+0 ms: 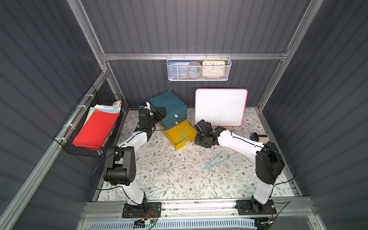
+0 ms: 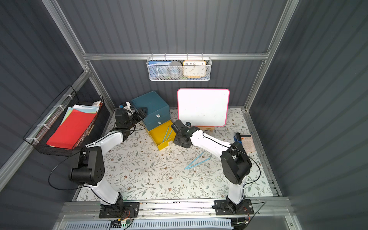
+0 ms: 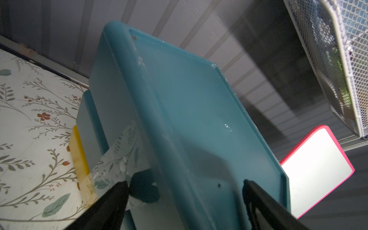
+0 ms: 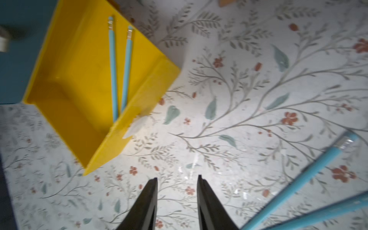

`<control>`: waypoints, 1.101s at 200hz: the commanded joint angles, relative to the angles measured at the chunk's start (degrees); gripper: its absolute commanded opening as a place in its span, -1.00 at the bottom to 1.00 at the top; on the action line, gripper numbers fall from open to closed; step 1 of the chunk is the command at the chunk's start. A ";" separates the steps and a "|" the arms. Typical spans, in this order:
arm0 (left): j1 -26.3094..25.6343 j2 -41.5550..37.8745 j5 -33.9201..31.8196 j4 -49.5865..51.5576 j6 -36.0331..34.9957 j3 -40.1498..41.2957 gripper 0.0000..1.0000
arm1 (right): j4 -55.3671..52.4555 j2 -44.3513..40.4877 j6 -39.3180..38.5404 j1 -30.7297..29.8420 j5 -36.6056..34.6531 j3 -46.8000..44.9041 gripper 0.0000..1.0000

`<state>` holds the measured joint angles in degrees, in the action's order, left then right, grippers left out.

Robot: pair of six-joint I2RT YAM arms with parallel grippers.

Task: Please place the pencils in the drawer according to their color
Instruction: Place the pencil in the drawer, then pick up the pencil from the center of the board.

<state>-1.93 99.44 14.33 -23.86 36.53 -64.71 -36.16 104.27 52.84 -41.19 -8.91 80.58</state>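
The robot's right gripper will next move back and down onto the eraser end of the pencil nearer the drawer, since the far ends of the crossed pencils lie apart.
A teal cabinet [image 1: 169, 103] [image 3: 189, 109] stands at the back with its lowest drawer [image 1: 173, 137] [image 4: 75, 79], yellow, pulled out. Two light blue pencils [image 1: 183, 133] [image 2: 167, 133] [image 4: 119, 69] lie inside the drawer. Two more light blue pencils [image 1: 214, 161] [image 2: 196, 161] [image 4: 298, 185] lie crossed on the mat to the right. My right gripper [image 1: 199, 141] [image 4: 177, 179] hangs open and empty over the mat beside the drawer's right side. My left gripper [image 1: 160, 114] [image 3: 185, 185] is open wide, straddling the cabinet's left front corner.
A pink-framed whiteboard [image 1: 221, 107] leans on the back wall right of the cabinet. A calculator [image 1: 260, 137] lies at the far right. A black wire basket [image 1: 65, 129] with papers hangs on the left wall, and a white mesh basket [image 1: 199, 78] hangs above.
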 commanded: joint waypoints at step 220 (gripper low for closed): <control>-0.44 -0.57 2.37 -0.30 -1.20 1.95 0.88 | -2.03 0.76 8.49 8.58 -0.94 -16.81 -0.22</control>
<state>-1.93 99.44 14.39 -24.77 36.58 -64.31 -38.70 103.70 59.96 -32.88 -10.24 64.73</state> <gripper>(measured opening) 0.940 0.390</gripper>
